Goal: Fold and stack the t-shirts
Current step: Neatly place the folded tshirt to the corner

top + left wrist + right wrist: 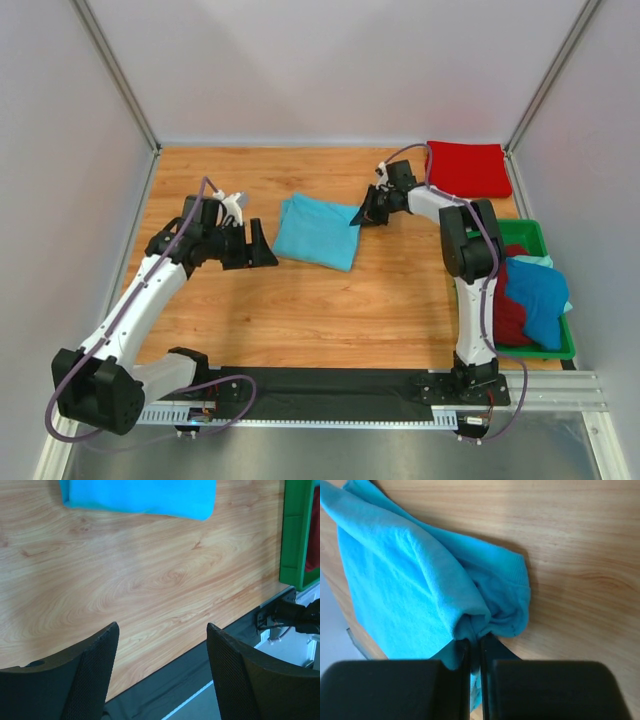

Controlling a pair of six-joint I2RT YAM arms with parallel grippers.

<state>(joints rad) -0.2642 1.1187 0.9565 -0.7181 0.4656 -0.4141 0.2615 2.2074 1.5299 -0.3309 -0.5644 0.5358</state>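
Note:
The bright red t-shirt is already folded, so next I raise my right gripper, carry the turquoise t-shirt outward and lower it onto the red one to release it.
A folded light turquoise t-shirt lies in the middle of the wooden table; it also shows in the left wrist view and the right wrist view. My right gripper is shut on that shirt's right edge, bunching the cloth between its fingers. My left gripper stands open just left of the shirt, apart from it, with nothing between its fingers. A folded bright red t-shirt lies at the back right corner. A dark red shirt and a deeper blue shirt are heaped in the green tray.
The green plastic tray sits at the right edge of the table beside the right arm. A black strip and metal rail run along the near edge. Grey walls enclose the table on three sides.

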